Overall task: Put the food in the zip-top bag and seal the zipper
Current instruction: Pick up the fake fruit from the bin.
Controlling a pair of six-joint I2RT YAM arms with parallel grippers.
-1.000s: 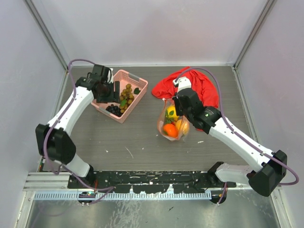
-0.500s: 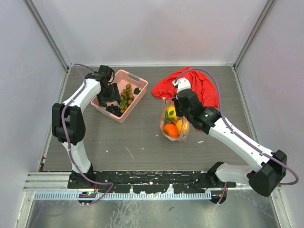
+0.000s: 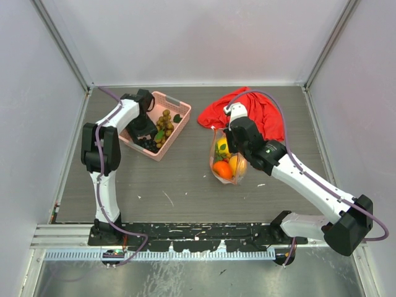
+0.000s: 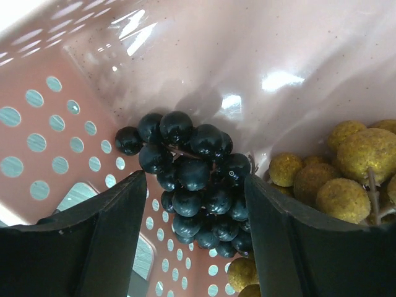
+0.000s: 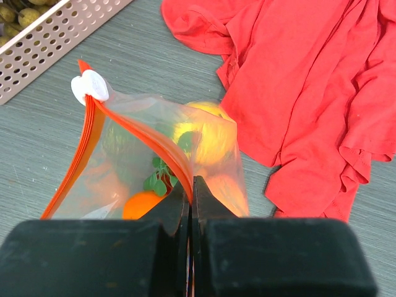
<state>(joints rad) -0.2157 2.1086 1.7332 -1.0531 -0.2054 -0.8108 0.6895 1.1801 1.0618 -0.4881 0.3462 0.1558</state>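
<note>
Next, my left gripper lowers a little further onto the middle of the dark berries and closes, because its open fingers already straddle the cluster.
The clear zip-top bag [image 3: 227, 162] stands on the table, and my right gripper [image 5: 192, 182] is shut on its orange-red zipper [image 5: 136, 133] at one end. A white slider [image 5: 90, 86] sits at the other end. Inside the bag lie an orange [image 5: 142, 204] and a yellow fruit [image 5: 207, 133] with green leaves. A second yellow-orange fruit [image 3: 238, 164] shows from above. My left gripper [image 4: 195, 179] is open, down in the pink basket [image 3: 175, 103]. Its fingers straddle a cluster of dark berries [image 4: 198, 204]. Golden-brown berries [image 4: 346, 173] lie just to their right.
A crumpled red cloth [image 3: 260, 114] lies behind and to the right of the bag, close to the right gripper. The basket stands at the back left, near the left wall. Grey walls enclose the table on three sides.
The left arm's elbow has swung in towards the basket, and its gripper has dropped down into the basket. The right gripper and the bag have not moved.
</note>
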